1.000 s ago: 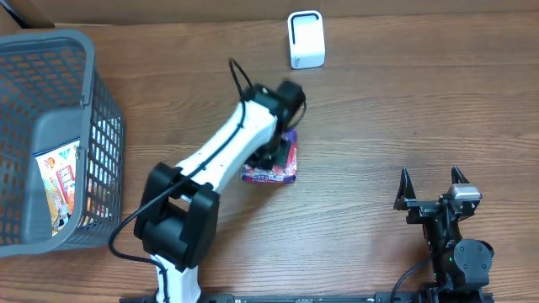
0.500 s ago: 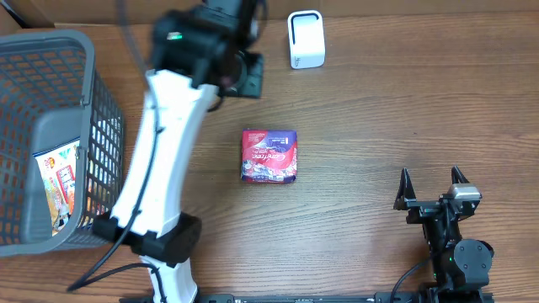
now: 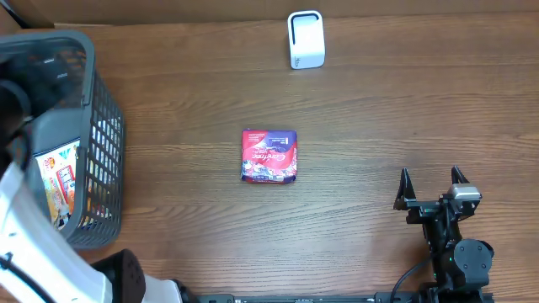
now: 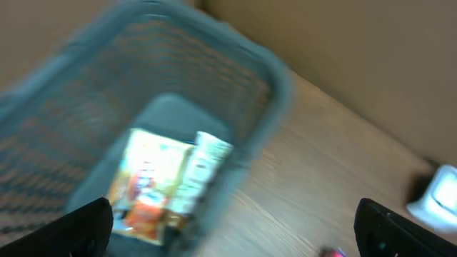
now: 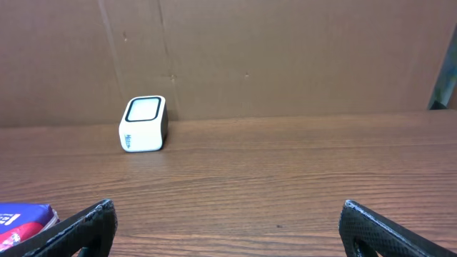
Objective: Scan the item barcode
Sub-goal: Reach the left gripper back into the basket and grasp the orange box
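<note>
The packets are deep inside, well below the grey basket's rim. My left gripper should next move down past that rim onto the small orange packet (image 4: 148,216).
The item, a red and purple packet (image 3: 269,156), lies flat on the wooden table, alone at its middle, with nothing touching it. Its edge shows in the right wrist view (image 5: 21,214). The white barcode scanner (image 3: 306,39) stands at the back, also seen as the scanner (image 5: 144,123). My left arm (image 3: 25,227) is blurred at the far left above the grey basket (image 3: 105,151). My left gripper (image 4: 234,207) is open and empty over the basket (image 4: 278,78). My right gripper (image 3: 431,187) rests open near the front right, right gripper (image 5: 227,207) empty.
The basket holds colourful packets (image 3: 59,181), seen blurred in the left wrist view as packets (image 4: 153,178). A brown cardboard wall (image 5: 285,57) runs behind the scanner along the table's back edge.
My left gripper opened, holding nothing, and swung from over the packet past the scanner to above the basket at the left. The packet stays on the table. The right arm has not moved.
</note>
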Tool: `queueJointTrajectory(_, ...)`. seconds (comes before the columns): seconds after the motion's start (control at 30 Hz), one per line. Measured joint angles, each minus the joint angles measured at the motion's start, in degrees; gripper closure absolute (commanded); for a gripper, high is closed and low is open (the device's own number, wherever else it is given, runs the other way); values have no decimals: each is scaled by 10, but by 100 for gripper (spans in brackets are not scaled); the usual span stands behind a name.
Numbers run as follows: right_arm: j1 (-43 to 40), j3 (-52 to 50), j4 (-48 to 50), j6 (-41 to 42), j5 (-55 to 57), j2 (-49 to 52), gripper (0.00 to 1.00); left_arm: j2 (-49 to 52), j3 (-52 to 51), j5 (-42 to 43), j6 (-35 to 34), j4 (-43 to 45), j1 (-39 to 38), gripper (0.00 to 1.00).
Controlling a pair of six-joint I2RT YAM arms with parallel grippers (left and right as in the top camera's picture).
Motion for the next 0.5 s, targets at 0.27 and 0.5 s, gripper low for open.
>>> queueJointTrajectory(0.27,0,0,0,0,0,0,0,18,-91,14,2,0,137,0)
queueJointTrajectory(0.5,0,0,0,0,0,0,0,64,-229,27,2,35,159,7)
